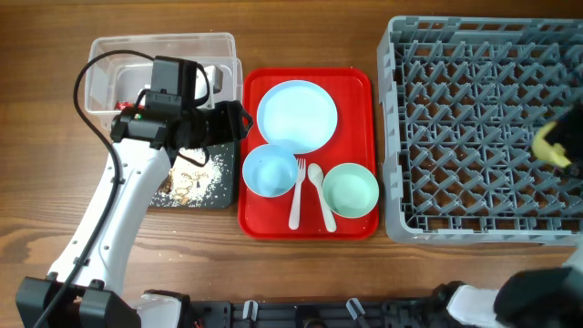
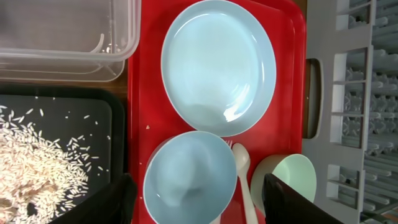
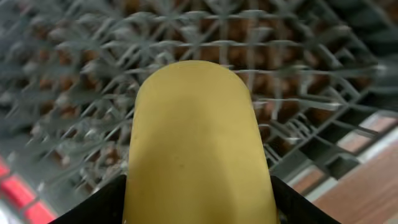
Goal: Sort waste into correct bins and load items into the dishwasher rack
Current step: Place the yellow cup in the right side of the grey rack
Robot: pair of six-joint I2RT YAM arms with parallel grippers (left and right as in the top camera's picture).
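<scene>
I need to bring my right gripper back next, lower it and release the cup, since the empty pegs by the rack's near edge (image 1: pixel 557 189) (image 3: pixel 326 106) are below and back from the gripper.
My right gripper (image 1: pixel 563 138) is shut on the small yellow cup (image 1: pixel 549 146) and holds it over the right side of the grey dishwasher rack (image 1: pixel 455 128). In the right wrist view the cup (image 3: pixel 193 137) fills the space between the fingers (image 3: pixel 199 202). My left gripper (image 1: pixel 239 120) is open and empty at the red tray's left edge. In the left wrist view its jaws (image 2: pixel 199 202) straddle the pale blue bowl (image 2: pixel 189 180) from above. The pale blue plate (image 2: pixel 217 65), mint-green bowl (image 2: pixel 292 174) and white spoon (image 2: pixel 242 177) lie nearby. The fork (image 1: pixel 298 193) lies beside the spoon.
The red serving tray (image 1: pixel 255 219) holds the dishes. The clear tub (image 1: pixel 159 46) stands at the back left, partly hidden by my left arm. The black tray (image 1: pixel 223 196) in front of it holds crumbly food leftovers (image 2: pixel 37 162). Wrapper and tissue are not clearly visible.
</scene>
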